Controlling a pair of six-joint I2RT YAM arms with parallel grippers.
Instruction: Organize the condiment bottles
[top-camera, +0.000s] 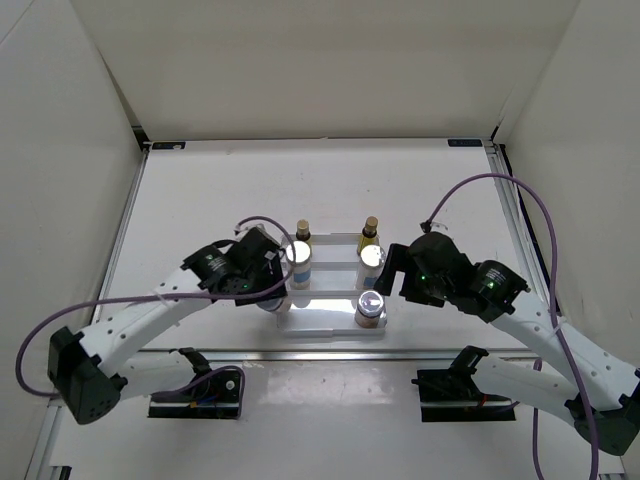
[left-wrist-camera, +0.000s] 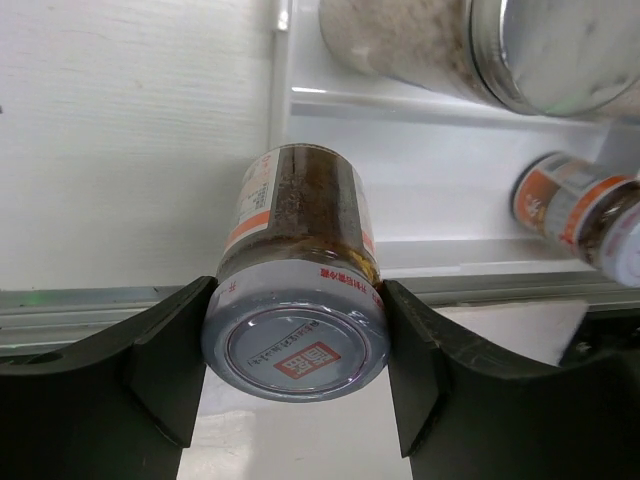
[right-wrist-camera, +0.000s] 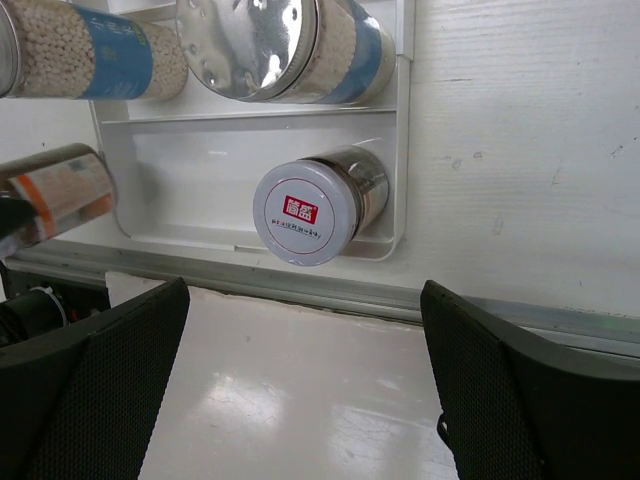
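Note:
My left gripper should next move down and across onto the front step's bare end (top-camera: 299, 317) (left-wrist-camera: 405, 195) and let go of the second brown jar, because that end is below it, to its right in the top view.
A white stepped tray (top-camera: 330, 308) holds two amber bottles (top-camera: 303, 232) (top-camera: 370, 230) on the back step and two white bottles with silver caps (top-camera: 298, 256) (top-camera: 371, 258) on the middle step. A brown jar (top-camera: 370, 306) stands at the front right, and it also shows in the right wrist view (right-wrist-camera: 307, 210). My left gripper (top-camera: 272, 300) is shut on the second brown jar (left-wrist-camera: 296, 300) by its lid, at the tray's (left-wrist-camera: 450, 200) front left corner. My right gripper (top-camera: 394, 266) is open and empty, just right of the tray (right-wrist-camera: 200, 170).
White walls close in the table on the left, back and right. Metal rails (top-camera: 130, 230) run along the table's sides. Black arm base plates (top-camera: 195, 392) (top-camera: 460, 395) sit at the near edge. Purple cables (top-camera: 520, 200) loop above both arms.

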